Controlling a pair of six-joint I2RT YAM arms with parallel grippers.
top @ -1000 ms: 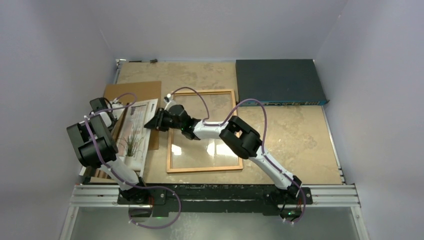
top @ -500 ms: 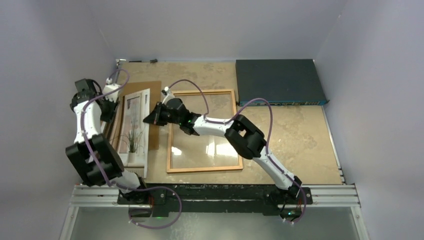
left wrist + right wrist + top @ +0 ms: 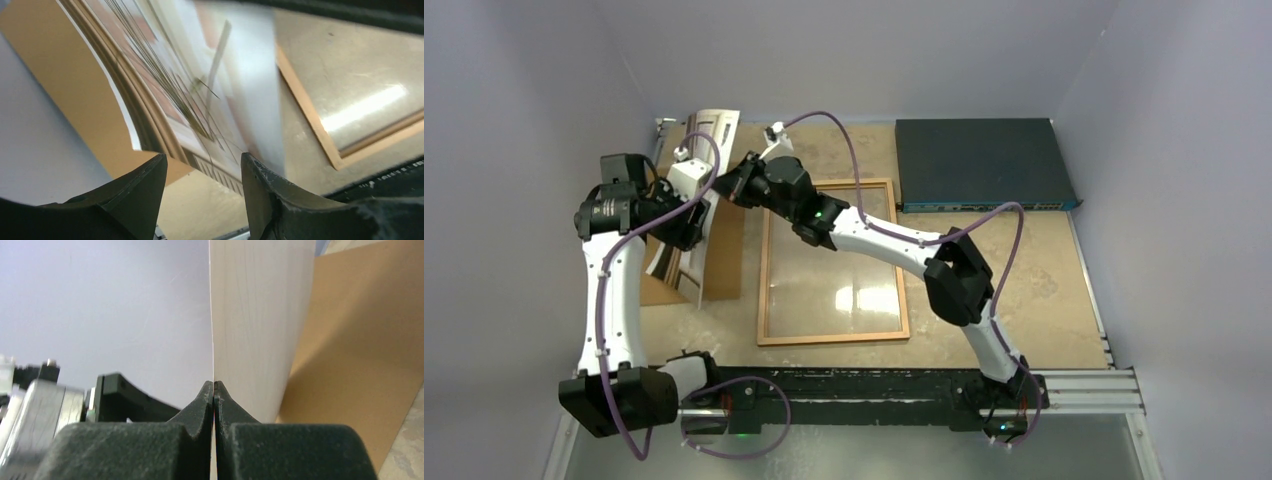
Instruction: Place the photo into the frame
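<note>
The left gripper moves outward and toward the right gripper next, onto the photo's raised upper edge (image 3: 219, 179), because only the right gripper holds the curving photo.
The photo (image 3: 688, 262) stands lifted on edge over the left of the table, its top (image 3: 716, 122) reaching the back wall. My right gripper (image 3: 730, 188) is shut on its side edge; in the right wrist view the tips (image 3: 214, 385) pinch the sheet with the white back (image 3: 260, 315) rising past them. My left gripper (image 3: 692, 222) is open beside the print. Its fingers (image 3: 135, 195) are spread, and the printed plant side (image 3: 200, 75) lies beyond them, not between them. The frame (image 3: 834, 339) lies flat mid-table, glass showing (image 3: 310, 132).
A plain brown backing board (image 3: 726, 262) lies flat under and behind the photo, also seen as the backing board (image 3: 360, 350) in the right wrist view. A dark blue flat box (image 3: 979, 162) sits at the back right. Walls close in on the left and back.
The right gripper has shut on the photo's edge and raised it from a tilt to standing up toward the back. The left gripper has let go, opened and swung back.
</note>
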